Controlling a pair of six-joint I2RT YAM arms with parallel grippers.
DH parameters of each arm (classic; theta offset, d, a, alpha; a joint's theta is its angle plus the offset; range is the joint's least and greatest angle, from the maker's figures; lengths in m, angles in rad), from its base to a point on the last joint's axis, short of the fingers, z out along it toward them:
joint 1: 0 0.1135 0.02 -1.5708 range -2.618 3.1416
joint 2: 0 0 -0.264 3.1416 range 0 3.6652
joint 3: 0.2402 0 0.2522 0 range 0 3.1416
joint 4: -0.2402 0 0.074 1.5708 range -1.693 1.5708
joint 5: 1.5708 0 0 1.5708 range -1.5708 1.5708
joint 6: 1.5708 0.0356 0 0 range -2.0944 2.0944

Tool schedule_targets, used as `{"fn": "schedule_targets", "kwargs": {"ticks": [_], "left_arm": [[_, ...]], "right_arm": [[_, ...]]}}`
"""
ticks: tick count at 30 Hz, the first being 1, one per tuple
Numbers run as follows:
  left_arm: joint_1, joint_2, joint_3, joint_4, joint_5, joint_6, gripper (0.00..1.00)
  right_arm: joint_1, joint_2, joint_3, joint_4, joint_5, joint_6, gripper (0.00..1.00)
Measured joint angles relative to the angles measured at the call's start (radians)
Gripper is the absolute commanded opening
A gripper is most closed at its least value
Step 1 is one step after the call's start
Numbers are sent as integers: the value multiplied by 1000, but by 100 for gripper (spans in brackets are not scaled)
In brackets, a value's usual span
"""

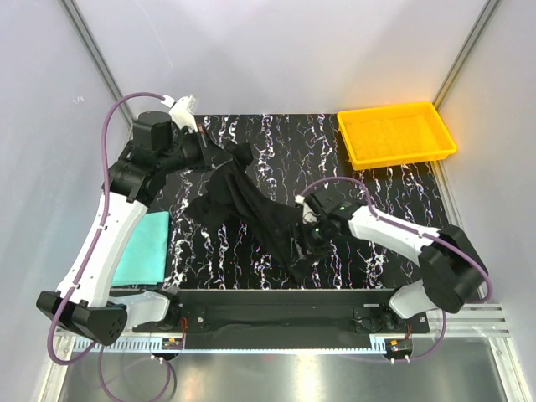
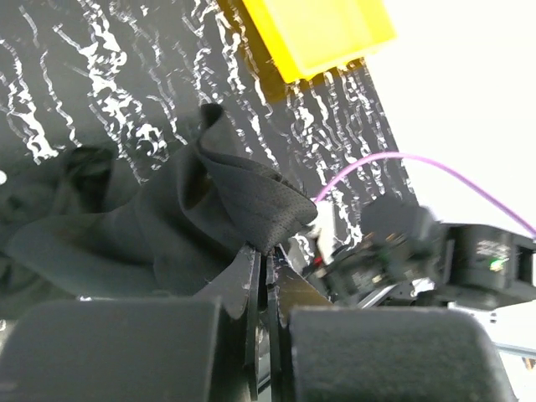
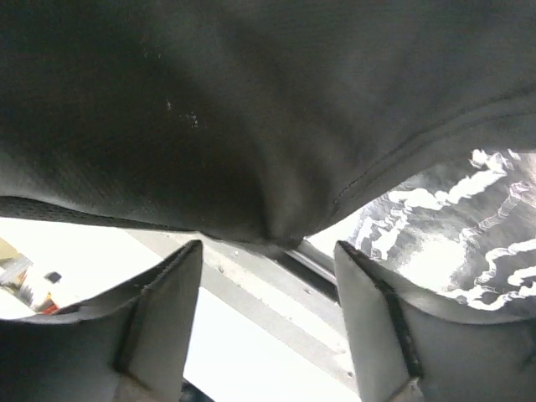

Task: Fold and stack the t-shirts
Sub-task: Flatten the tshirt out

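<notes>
I need to move my open right gripper gently to the left in the top view next, onto the sagging fold of black cloth, because it hangs just past that gripper's fingers.
The black t-shirt hangs bunched in a band across the marbled table, from my left gripper at the back left down to my right gripper near the front. In the left wrist view my left gripper is shut, with a fold of the black shirt pinched at its tips. In the right wrist view my right gripper stands open. The black cloth sags just past its fingertips, and nothing lies between them. The teal t-shirt lies flat at the left edge, partly under my left arm.
A yellow plastic tray sits at the back right corner of the table, and it shows in the left wrist view too. A black bar runs along the table's front edge between the arm bases. Grey walls stand close on both sides.
</notes>
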Motion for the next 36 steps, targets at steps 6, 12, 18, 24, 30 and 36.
{"fn": "schedule_targets", "kwargs": {"ticks": [6, 12, 18, 24, 30, 36], "left_arm": [[0, -1, 0, 21, 31, -26, 0], [1, -1, 0, 34, 48, -48, 0], [1, -2, 0, 36, 67, -63, 0], [1, -10, 43, -10, 51, -58, 0], [2, -10, 361, -174, -8, -6, 0], [1, -95, 656, -198, -10, 63, 0]], "right_arm": [[60, 74, 82, 24, 62, 9, 70], [79, 110, 161, 84, 89, 39, 42], [106, 110, 135, 184, 91, 93, 0], [107, 50, 104, 147, 198, 110, 0], [108, -219, 228, -76, 398, 33, 0], [111, -453, 511, -224, 390, -136, 0]]}}
